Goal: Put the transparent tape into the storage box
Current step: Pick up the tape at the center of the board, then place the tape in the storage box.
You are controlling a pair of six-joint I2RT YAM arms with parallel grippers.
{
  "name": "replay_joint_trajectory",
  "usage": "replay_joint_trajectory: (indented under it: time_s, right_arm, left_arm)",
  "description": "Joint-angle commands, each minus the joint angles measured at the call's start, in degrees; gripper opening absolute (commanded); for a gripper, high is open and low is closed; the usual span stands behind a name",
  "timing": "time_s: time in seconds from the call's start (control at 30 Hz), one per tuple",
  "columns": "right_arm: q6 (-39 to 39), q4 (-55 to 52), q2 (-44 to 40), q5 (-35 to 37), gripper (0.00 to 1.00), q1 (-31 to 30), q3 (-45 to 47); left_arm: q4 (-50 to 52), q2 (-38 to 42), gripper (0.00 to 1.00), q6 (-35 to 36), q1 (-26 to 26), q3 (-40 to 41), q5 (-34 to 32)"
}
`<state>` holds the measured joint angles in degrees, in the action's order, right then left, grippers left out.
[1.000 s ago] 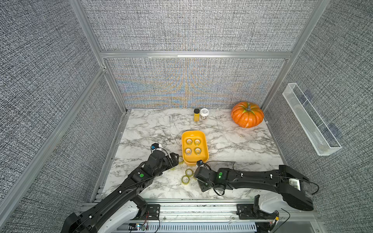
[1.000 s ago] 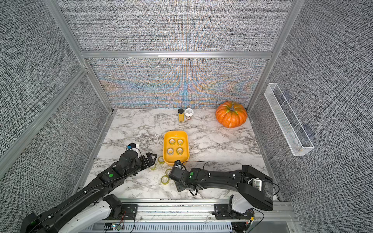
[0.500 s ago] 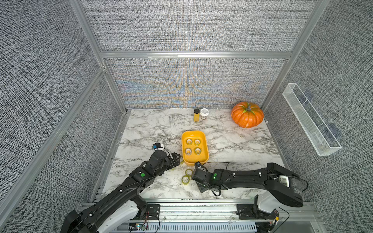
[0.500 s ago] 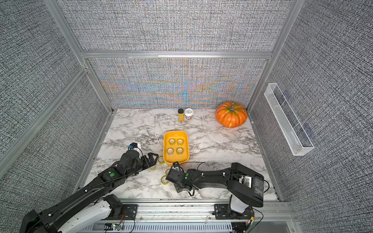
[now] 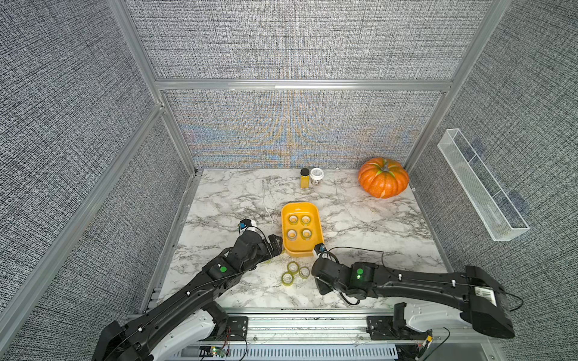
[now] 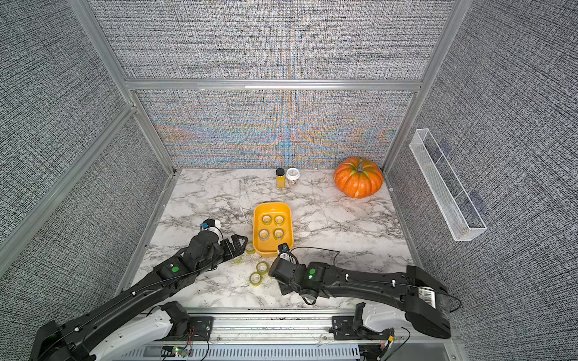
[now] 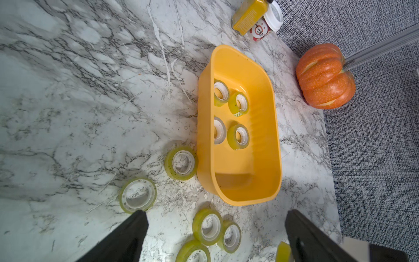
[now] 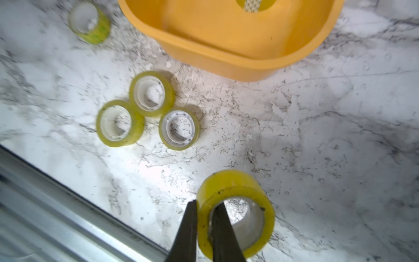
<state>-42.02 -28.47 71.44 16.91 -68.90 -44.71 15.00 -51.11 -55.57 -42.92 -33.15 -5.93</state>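
My right gripper should next lift the yellowish roll outward over the box's near rim, lower it onto the box's bare bottom before its rolls and release it there.
The storage box [image 5: 284, 231] is a yellow tub at mid-table, and several rolls of transparent tape [image 5: 299, 227] lie inside it. In the right wrist view my right gripper [image 8: 206, 203] is shut on a yellowish roll [image 8: 235, 183], with one finger inside the ring and one outside, just above the marble. Three more rolls [image 8: 150, 94] lie clustered in front of the box [image 8: 226, 61]. My left gripper [image 7: 216, 213] stands open above that cluster. Two other rolls [image 7: 181, 163] rest by the box's left wall [image 7: 204, 127]. In both top views the held roll is hidden under the right wrist.
An orange pumpkin [image 5: 383, 178] sits at the back right. A yellow bottle [image 5: 304, 178] and a white-lidded jar [image 5: 316, 175] stand at the back wall. A white wire-mesh basket [image 5: 481, 184] hangs on the right wall. A metal rail [image 8: 68, 204] runs along the table's front edge.
My right jaws have closed onto the wall of a tape roll, and the right wrist has drawn back a little to the right. The left arm has barely moved.
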Motion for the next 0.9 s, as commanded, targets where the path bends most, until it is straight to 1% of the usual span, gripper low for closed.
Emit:
replay_joint_trajectory:
  time_s: [0.0,0.03,0.17,0.33,0.5,0.63,0.73,0.87]
  right_arm:
    - [1.5,-1.8,-4.0,0.2,0.05,1.2,-0.8]
    - [2.0,-1.7,-5.3,0.0,0.05,1.8,-2.6]
    - [5.2,-0.6,-8.1,-1.6,0.06,4.9,-4.6]
    - [9.3,0.8,-6.7,-5.7,0.06,9.9,-7.9]
    - [13.3,2.6,-0.8,-10.9,0.06,15.6,-13.0]
    - [16.0,3.8,6.3,-14.3,0.06,18.8,-17.9]
    - [17.3,3.7,12.6,-16.6,0.06,20.4,-21.6]
    - [18.3,3.6,20.6,-17.0,0.05,21.0,-25.7]
  left_arm:
    - [-1.4,-0.9,1.0,0.5,-0.3,-1.7,-1.6]
    - [-1.8,-1.3,1.0,0.9,-0.5,-2.4,-1.8]
    - [-3.0,-3.4,1.0,2.4,-0.5,-5.5,-2.3]
    - [-5.7,-6.9,1.0,3.1,-0.5,-9.2,-2.7]
    - [-7.9,-12.6,1.0,4.4,-0.5,-14.3,-3.3]
    - [-4.4,-16.1,1.0,5.2,0.3,-18.8,-6.8]
    - [-3.5,-15.9,1.0,5.1,2.5,-18.7,-6.7]
    - [-2.8,-13.5,1.0,4.6,6.2,-15.9,-5.3]
